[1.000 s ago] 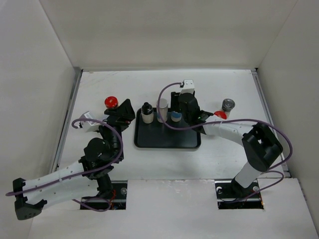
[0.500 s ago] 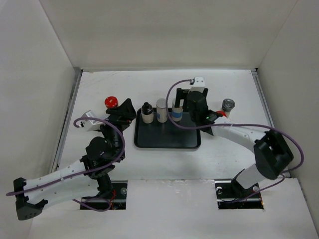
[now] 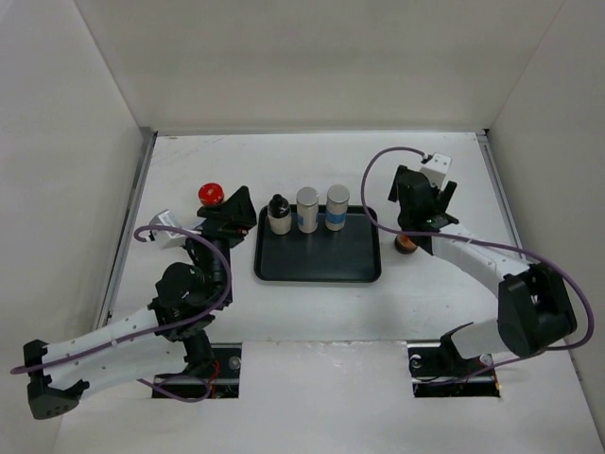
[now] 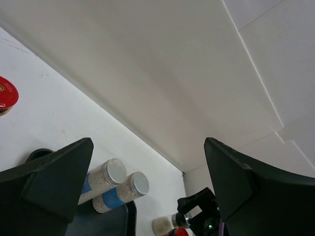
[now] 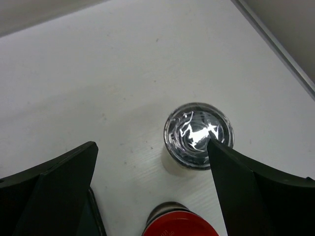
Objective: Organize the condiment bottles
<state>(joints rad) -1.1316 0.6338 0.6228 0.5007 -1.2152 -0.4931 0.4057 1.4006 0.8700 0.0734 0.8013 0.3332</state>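
Observation:
I should next move my right gripper toward the right in the wrist view and lower it around the silver-lidded jar (image 5: 198, 133), because one finger overlaps the edge of the jar's lid.
On the black tray (image 3: 317, 257) a black-capped bottle (image 3: 279, 213) and two white cylinders with blue labels (image 3: 307, 208) (image 3: 337, 206) stand in a row along the back. In the left wrist view the two cylinders (image 4: 101, 179) (image 4: 123, 192) show between the jaws. My right gripper (image 3: 416, 197) hangs open over the silver-lidded jar (image 5: 198, 133), right of the tray; its right finger overlaps the lid's edge. A red-lidded jar (image 5: 177, 225) stands just nearer. My left gripper (image 3: 232, 216) stands open and empty beside another red-lidded jar (image 3: 211, 196).
White walls close in the table on the back, left and right. The tray's front half holds nothing. A corner of the tray (image 5: 96, 219) shows at the right wrist view's lower left. The right arm's purple cable loops above the tray's right end.
My right gripper opened, left the second white cylinder standing on the tray, and swung right to hover over the silver-lidded jar. The left arm has not moved.

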